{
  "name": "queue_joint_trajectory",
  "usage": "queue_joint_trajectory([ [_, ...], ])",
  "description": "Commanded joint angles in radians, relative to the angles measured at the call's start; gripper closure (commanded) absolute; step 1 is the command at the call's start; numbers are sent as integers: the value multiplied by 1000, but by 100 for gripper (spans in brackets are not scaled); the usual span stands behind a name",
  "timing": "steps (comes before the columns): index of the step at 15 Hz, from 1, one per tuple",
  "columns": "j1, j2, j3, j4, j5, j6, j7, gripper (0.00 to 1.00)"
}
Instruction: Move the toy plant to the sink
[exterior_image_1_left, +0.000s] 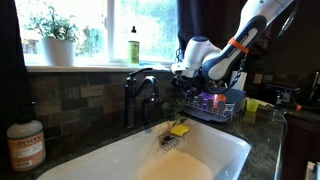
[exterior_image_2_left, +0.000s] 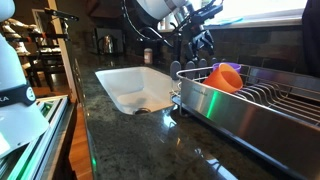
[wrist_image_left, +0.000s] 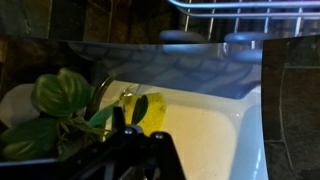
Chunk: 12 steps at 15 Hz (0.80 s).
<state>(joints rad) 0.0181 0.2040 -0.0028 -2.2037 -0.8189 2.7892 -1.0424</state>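
I will next move my gripper toward the faucet and lower it to the plant's stems, because the toy plant's leaves are off toward the left in the wrist view.
The toy plant (wrist_image_left: 58, 97), a sprig of dark green leaves on thin stems, fills the left of the wrist view. It lies at the back edge of the white sink (wrist_image_left: 210, 135), next to a yellow sponge (wrist_image_left: 150, 110). In an exterior view the toy plant (exterior_image_1_left: 171, 107) sits between the faucet and the dish rack, just below my gripper (exterior_image_1_left: 184, 88). My gripper (wrist_image_left: 135, 152) hangs close above the plant, open, with nothing held. The sink (exterior_image_1_left: 120, 160) (exterior_image_2_left: 122, 88) shows in both exterior views, where my gripper (exterior_image_2_left: 197, 45) hovers over its far rim.
A dark faucet (exterior_image_1_left: 140, 92) stands behind the sink. A wire dish rack (exterior_image_2_left: 250, 100) holding an orange cup (exterior_image_2_left: 226, 76) is beside the basin. A potted plant (exterior_image_1_left: 55, 35) and a green bottle (exterior_image_1_left: 133, 45) stand on the windowsill, and a soap dispenser (exterior_image_1_left: 25, 145) sits on the dark counter.
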Motion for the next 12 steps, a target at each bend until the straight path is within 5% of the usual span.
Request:
queue_joint_trajectory([
  [1,-9,-1,10,1,2,-3,-3,0],
  [12,6,39,-14,25,-70,36,25,0],
])
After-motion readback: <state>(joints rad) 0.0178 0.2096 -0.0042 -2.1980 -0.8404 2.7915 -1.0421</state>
